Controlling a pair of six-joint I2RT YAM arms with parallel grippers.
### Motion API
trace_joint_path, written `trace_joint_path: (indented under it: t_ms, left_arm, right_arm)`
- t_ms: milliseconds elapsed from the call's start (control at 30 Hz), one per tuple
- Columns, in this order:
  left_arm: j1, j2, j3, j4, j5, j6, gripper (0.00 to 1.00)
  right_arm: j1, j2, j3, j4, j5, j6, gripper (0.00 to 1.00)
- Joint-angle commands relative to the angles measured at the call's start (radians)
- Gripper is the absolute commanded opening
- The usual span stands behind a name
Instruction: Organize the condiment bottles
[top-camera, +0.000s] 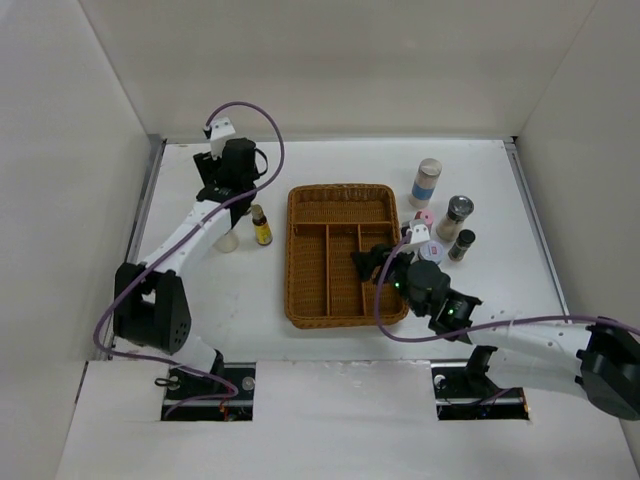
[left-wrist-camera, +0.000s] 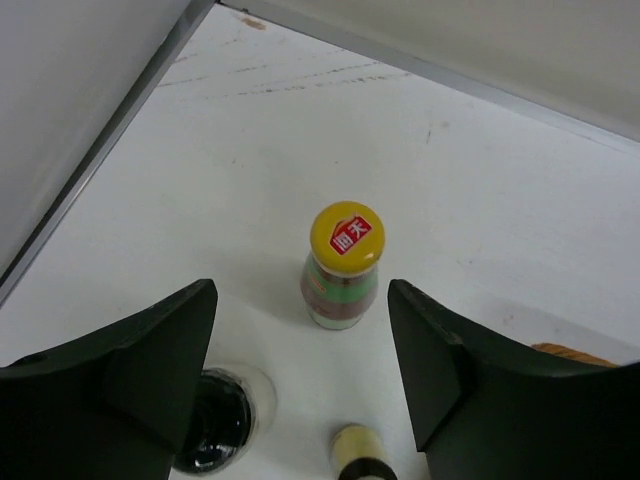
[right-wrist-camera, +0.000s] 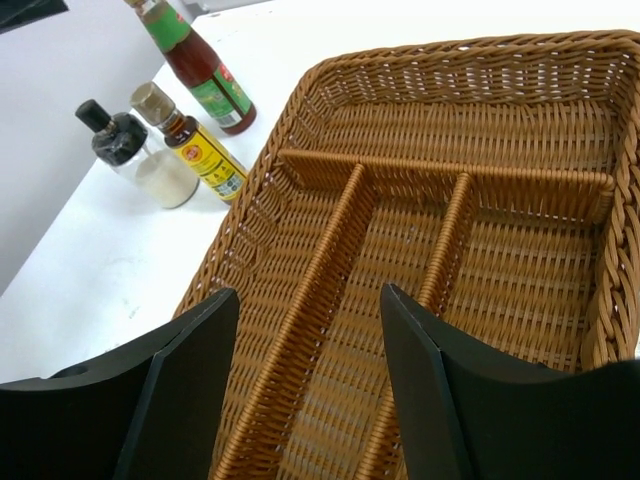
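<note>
My left gripper is above the bottle's yellow cap, which is just outward of it. It will move down and outward next until its open fingers are on both sides of the cap.
My left gripper (left-wrist-camera: 300, 335) is open and empty above the table's back left. Just beyond its fingertips stands a green-labelled, yellow-capped bottle (left-wrist-camera: 342, 268), upright. A black-capped shaker (left-wrist-camera: 212, 430) shows below the left finger, and a small bottle's cap (left-wrist-camera: 358, 450) lies between the fingers below. In the top view that small yellow-labelled bottle (top-camera: 261, 226) stands left of the wicker tray (top-camera: 298, 300). My right gripper (right-wrist-camera: 309, 290) hangs open and empty over the tray's middle dividers (right-wrist-camera: 340, 240). Right of the tray stand a blue-banded jar (top-camera: 426, 183), a silver-topped shaker (top-camera: 455, 217) and a pink-lidded jar (top-camera: 424, 218).
A dark-capped shaker (top-camera: 461, 245) stands near my right wrist. White walls close in the table on the left, back and right. The left wall's metal edge (left-wrist-camera: 90, 170) runs close to the left gripper. The tray's compartments hold nothing.
</note>
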Motion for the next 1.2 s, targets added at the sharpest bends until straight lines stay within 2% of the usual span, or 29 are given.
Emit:
trace_joint_path:
  t_ms: [0, 333, 433, 600, 767, 1167]
  left_arm:
    - [0.043, 0.034, 0.088, 0.023, 0.065, -0.018, 0.67]
    - [0.101, 0.161, 0.139, 0.061, 0.176, -0.013, 0.61]
    - [0.112, 0.186, 0.158, 0.065, 0.198, -0.013, 0.53]
    - [0.110, 0.206, 0.185, 0.065, 0.194, -0.013, 0.30]
    - [0.086, 0.164, 0.183, 0.094, 0.136, 0.007, 0.19]
    - [0.020, 0.014, 0.252, 0.134, 0.100, 0.074, 0.15]
  right_arm:
    - [-0.002, 0.012, 0.001, 0.070, -0.016, 0.002, 0.66]
    - [-0.016, 0.034, 0.000, 0.082, -0.027, -0.001, 0.66]
    - [-0.016, 0.044, -0.002, 0.093, -0.029, -0.001, 0.66]
    - [-0.018, 0.054, 0.000, 0.093, -0.029, -0.001, 0.65]
    - [-0.016, 0.067, 0.005, 0.093, -0.030, -0.002, 0.64]
    - [-0.018, 0.067, 0.005, 0.092, -0.029, 0.001, 0.64]
